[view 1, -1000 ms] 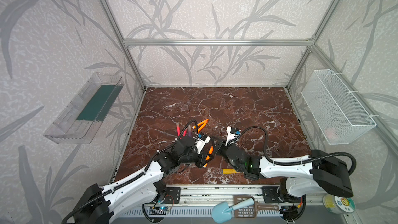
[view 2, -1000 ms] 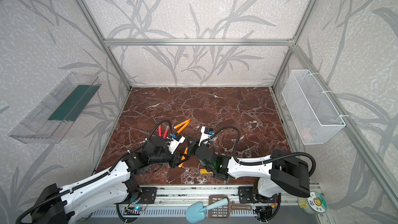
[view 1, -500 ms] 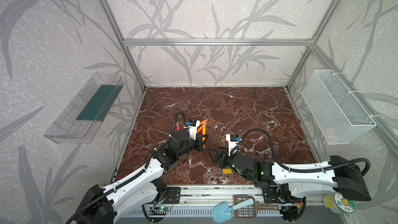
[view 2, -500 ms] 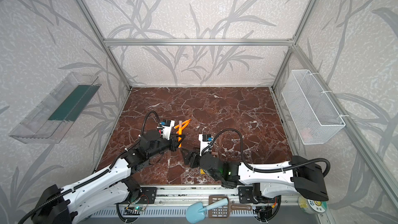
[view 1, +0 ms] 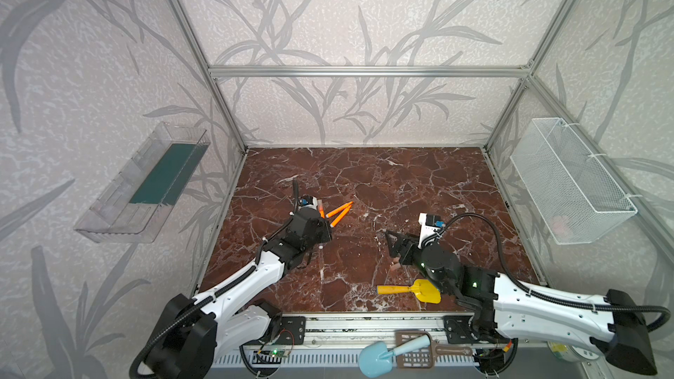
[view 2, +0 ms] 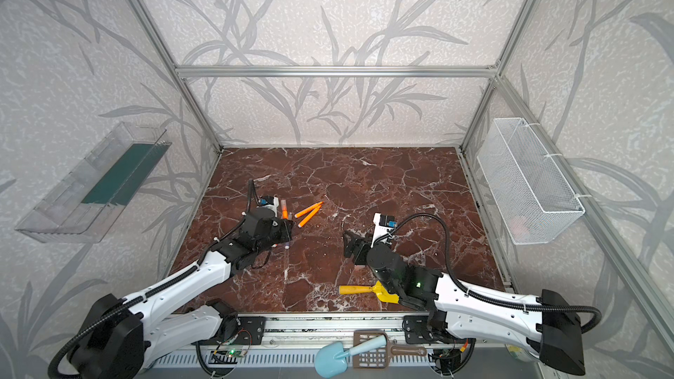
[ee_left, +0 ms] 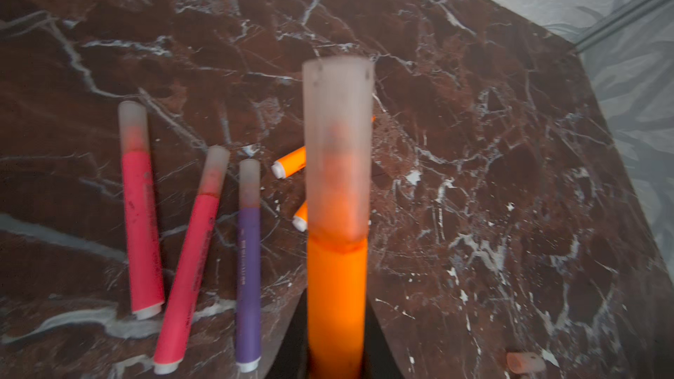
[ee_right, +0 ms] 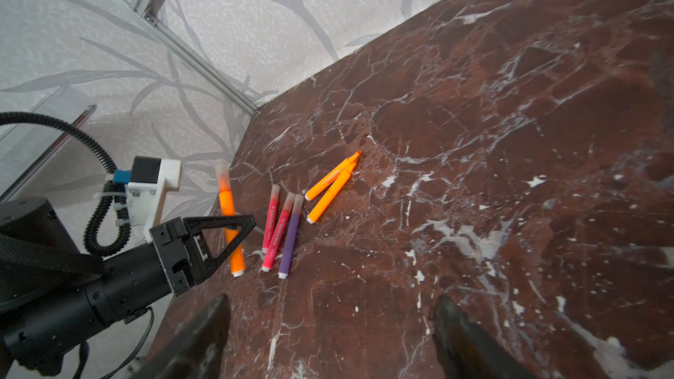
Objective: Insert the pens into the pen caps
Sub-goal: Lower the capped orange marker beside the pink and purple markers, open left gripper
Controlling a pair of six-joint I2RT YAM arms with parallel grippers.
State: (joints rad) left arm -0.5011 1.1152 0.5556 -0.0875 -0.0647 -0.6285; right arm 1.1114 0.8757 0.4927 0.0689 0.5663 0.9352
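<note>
I need to take my left gripper past the capped pink-red pens, lower it to the bare floor beside them and release the orange pen, already capped.
My left gripper (ee_left: 335, 322) is shut on an orange pen (ee_left: 335, 286) whose tip sits inside a translucent pen cap (ee_left: 337, 140). In both top views this left gripper (view 1: 322, 226) (view 2: 282, 227) holds that pen (view 1: 320, 209) at the left of the floor. Beside it lie two capped pink-red pens (ee_left: 140, 213) (ee_left: 193, 260), a capped purple pen (ee_left: 248, 260) and two uncapped orange pens (ee_right: 330, 184) (view 1: 339, 211). A loose pen cap (ee_left: 525, 362) lies apart, near my right gripper (view 1: 395, 249). That right gripper (ee_right: 332, 322) is open and empty, its fingers (ee_right: 204, 340) wide apart.
A yellow toy shovel (view 1: 412, 290) lies by the front edge under the right arm. A clear tray (view 1: 146, 187) hangs on the left wall and a wire basket (view 1: 569, 184) on the right wall. A blue scoop (view 1: 379, 357) rests outside the front rail.
The two grippers met at the middle a second ago. The right gripper has opened and drawn back to the right. The left gripper carried the capped orange pen back and left toward the other pens.
</note>
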